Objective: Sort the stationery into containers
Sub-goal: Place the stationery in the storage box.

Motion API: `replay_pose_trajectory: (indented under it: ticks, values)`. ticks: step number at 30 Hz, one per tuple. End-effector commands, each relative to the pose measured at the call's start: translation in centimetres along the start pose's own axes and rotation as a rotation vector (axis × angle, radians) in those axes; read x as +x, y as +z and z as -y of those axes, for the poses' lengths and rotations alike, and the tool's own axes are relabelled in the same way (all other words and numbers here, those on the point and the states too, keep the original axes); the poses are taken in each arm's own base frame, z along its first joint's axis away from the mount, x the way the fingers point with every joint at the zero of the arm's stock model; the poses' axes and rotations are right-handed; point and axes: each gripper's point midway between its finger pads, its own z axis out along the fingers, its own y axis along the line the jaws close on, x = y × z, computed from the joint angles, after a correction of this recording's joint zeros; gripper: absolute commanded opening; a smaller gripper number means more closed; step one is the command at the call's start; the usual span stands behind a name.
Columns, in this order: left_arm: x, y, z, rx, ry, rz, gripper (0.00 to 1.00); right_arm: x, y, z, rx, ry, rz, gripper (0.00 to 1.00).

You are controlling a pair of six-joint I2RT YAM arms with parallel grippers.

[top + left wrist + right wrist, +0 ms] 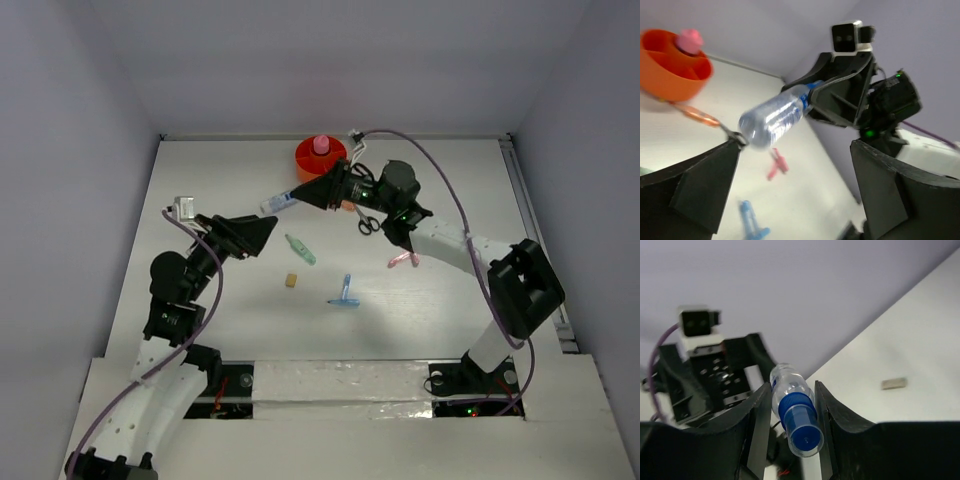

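My right gripper should next move outward to the tub, turn the bottle down over the orange tub's open section [338,157] and release it.
My right gripper [300,195] is shut on the blue cap end of a small clear bottle [279,202] and holds it in the air, just in front of the orange tub [306,158]. In the right wrist view the bottle [801,426] sits between both fingers. A pink-capped glue bottle [320,145] stands in the tub. My left gripper [266,231] is open and empty, just beside the held bottle [774,117]. On the table lie black-handled scissors [367,222], a pink piece [403,260], a green piece [300,249], a tan eraser [291,281] and a light-blue T-shaped piece [344,293].
White walls close the table at the back and both sides. A rail [535,230] runs along the right edge. The two grippers are close together, facing each other. The left wrist view also shows the tub [670,75], the pink piece [776,166] and the T-shaped piece [751,225].
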Motion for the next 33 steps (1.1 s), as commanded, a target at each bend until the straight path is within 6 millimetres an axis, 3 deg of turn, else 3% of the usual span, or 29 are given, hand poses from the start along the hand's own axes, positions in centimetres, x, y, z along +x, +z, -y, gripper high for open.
replay_pose_trajectory:
  ticks: [1, 3, 4, 6, 7, 8, 9, 11, 12, 13, 15, 16, 18, 24, 29, 33]
  values:
    - [-1.9, -0.7, -1.5, -0.173, 0.174, 0.012, 0.95, -7.4, -1.5, 0.6, 0.091, -0.146, 0.135, 0.06]
    - [-3.2, -1.0, -2.1, -0.249, 0.223, 0.034, 0.99, -9.2, -2.0, 2.8, 0.205, -0.172, 0.118, 0.06]
    - [-2.9, -1.3, -3.1, -0.295, 0.264, 0.002, 0.99, -9.1, -2.0, 4.4, 0.263, -0.231, 0.086, 0.06]
    - [-3.5, -1.2, -3.4, -0.331, 0.311, -0.01, 0.99, -11.2, -2.8, 7.0, 0.42, -0.261, 0.078, 0.07]
    - [-3.0, -1.5, -4.1, -0.359, 0.324, -0.049, 0.99, -11.5, -3.0, 8.1, 0.473, -0.321, 0.052, 0.06]
    - [-3.0, -1.3, -4.5, -0.375, 0.359, -0.074, 0.99, -10.6, -3.7, 11.1, 0.587, -0.302, 0.004, 0.06]
    - [-2.7, -1.2, -4.9, -0.382, 0.374, -0.099, 0.99, -12.7, -3.6, 11.0, 0.616, -0.344, 0.02, 0.06]
    - [-1.7, -1.1, -6.3, -0.409, 0.41, -0.16, 0.99, -13.4, -4.3, 14.0, 0.749, -0.423, -0.035, 0.06]
    - [-1.4, -1.1, -6.8, -0.42, 0.414, -0.176, 0.99, -12.7, -4.9, 15.5, 0.8, -0.406, -0.054, 0.06]
    - [-1.2, -1.0, -7.2, -0.428, 0.416, -0.186, 0.99, -14.1, -4.7, 15.4, 0.817, -0.459, -0.049, 0.06]
    - [-0.4, -0.7, -7.6, -0.42, 0.412, -0.222, 0.99, -13.1, -5.4, 18.4, 0.912, -0.458, -0.117, 0.06]
    - [-0.4, -0.6, -7.5, -0.41, 0.415, -0.225, 0.99, -14.4, -5.2, 18.3, 0.933, -0.494, -0.109, 0.06]
    - [-0.4, -0.4, -7.6, -0.41, 0.415, -0.226, 0.99, -13.6, -5.4, 19.7, 0.961, -0.492, -0.151, 0.05]
    - [-0.5, -0.4, -7.9, -0.428, 0.418, -0.225, 0.99, -13.5, -5.8, 21.8, 1.021, -0.523, -0.191, 0.05]
    - [-0.4, -0.4, -8.2, -0.434, 0.414, -0.232, 0.99, -13.4, -6.4, 24.7, 1.062, -0.527, -0.209, 0.04]
    - [-0.3, -0.3, -8.2, -0.431, 0.413, -0.235, 0.99, -13.3, -5.9, 25.2, 1.052, -0.52, -0.198, 0.04]
